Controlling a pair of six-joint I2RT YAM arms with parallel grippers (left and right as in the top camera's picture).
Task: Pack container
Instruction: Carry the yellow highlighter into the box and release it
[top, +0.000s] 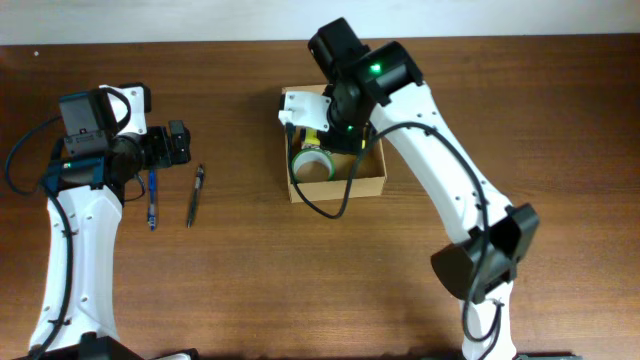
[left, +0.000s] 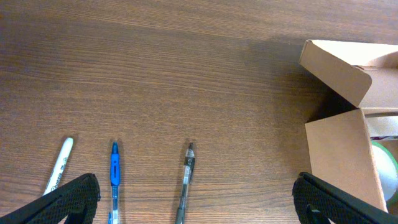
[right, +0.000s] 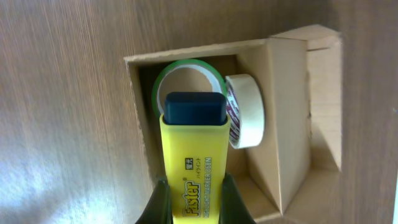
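The yellow highlighter is still high above the tape rolls, so my right gripper will go down next and move back along the box's near side (top: 340, 180) (right: 152, 135).
The container (top: 372, 183) is a small tan cardboard box, open, at the table's middle; it also shows in the right wrist view (right: 283, 118) and at the right of the left wrist view (left: 342, 155). Inside lie a green tape roll (right: 186, 78) and a white tape roll (right: 245, 109). My right gripper (right: 194, 199) is shut on a yellow highlighter (right: 194, 162) with a dark cap, held over the box above the green roll. My left gripper (left: 196, 202) is open and empty above a blue pen (left: 114, 171) and a black pen (left: 186, 174).
A white marker (left: 59, 165) lies left of the blue pen. The pens lie on the wood table (top: 230, 270) left of the box, blue pen (top: 152, 200) and black pen (top: 194, 195). The box's flap (left: 336, 68) stands open on its far side.
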